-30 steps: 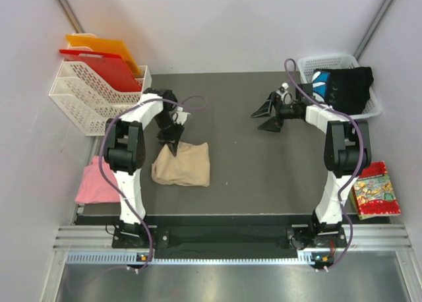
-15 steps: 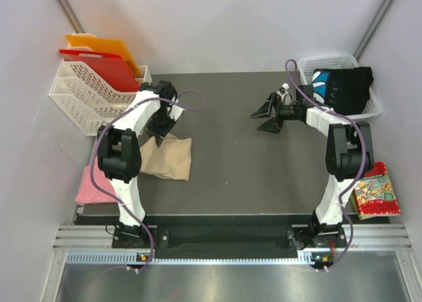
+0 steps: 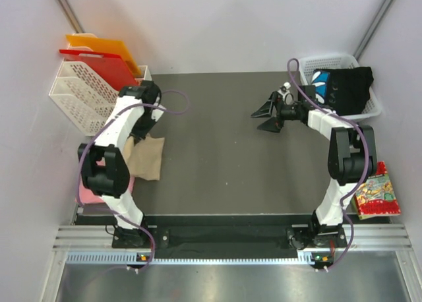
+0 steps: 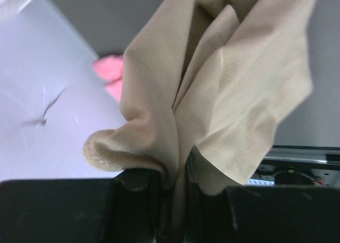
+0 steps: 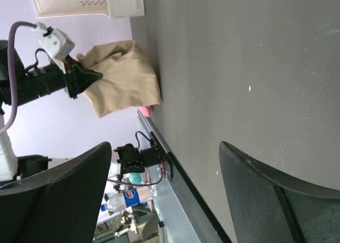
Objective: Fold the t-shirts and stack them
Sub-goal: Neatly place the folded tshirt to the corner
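Observation:
My left gripper goes back and to the left in the top view next, over the pink t-shirt (image 3: 87,191), and opens, since beige cloth still hangs over bare table.
My left gripper (image 3: 136,136) is shut on the folded beige t-shirt (image 3: 146,158) and holds it at the table's left edge, over the pink t-shirt (image 3: 87,191). In the left wrist view the beige cloth (image 4: 223,78) hangs from the closed jaws, with pink cloth (image 4: 110,73) beyond it. My right gripper (image 3: 266,115) is open and empty at the back right of the table. The black t-shirt with blue-and-white print (image 3: 343,88) lies in the white basket (image 3: 304,66). The right wrist view shows the beige t-shirt (image 5: 119,78) held up by the left arm.
A white rack (image 3: 82,94) holding red and orange boards stands at the back left. A colourful printed packet (image 3: 372,191) lies at the table's right edge. Dark grey table (image 3: 231,157) between the arms.
My left gripper has carried the beige t-shirt leftward from the table's middle-left to its left edge, over the pink t-shirt. The right arm has not moved.

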`<state>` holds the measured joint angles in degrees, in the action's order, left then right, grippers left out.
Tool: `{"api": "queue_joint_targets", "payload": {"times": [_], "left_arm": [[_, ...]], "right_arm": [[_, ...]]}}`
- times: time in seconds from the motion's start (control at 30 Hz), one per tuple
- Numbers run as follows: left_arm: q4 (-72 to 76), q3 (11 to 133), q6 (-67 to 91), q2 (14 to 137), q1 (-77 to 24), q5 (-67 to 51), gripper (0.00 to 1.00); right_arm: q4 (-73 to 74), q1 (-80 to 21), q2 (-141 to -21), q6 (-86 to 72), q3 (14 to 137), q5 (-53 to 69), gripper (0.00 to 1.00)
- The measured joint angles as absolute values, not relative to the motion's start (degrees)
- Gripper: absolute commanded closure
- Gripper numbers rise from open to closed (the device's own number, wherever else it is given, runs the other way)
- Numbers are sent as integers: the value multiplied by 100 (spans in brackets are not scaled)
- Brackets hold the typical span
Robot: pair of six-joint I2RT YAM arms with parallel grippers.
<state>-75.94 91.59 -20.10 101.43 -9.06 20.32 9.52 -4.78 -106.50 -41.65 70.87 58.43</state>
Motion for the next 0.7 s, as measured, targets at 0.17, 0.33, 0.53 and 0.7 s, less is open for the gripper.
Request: {"api": "queue_joint_targets", "payload": {"times": [0.17,0.33,0.53,0.7], "left_arm": [[-7544,8538,-2119,9421,-458,2351,100],[-7511,7502,-2281,8792,56,2423,100],[-7568,6803,-2541,8523,1035,2233,100],[-7568,6875,-2818,8589,1855,2226,100]], "right_arm": [[884,-484,-10604,-4241,7032,5859,18],[847,-510,-10547,-4276,7011,5861,18],[797,-530,-10449,-4313,6980,5876,18],[757,-556,-10350,-4316,6820,5878,18]]}}
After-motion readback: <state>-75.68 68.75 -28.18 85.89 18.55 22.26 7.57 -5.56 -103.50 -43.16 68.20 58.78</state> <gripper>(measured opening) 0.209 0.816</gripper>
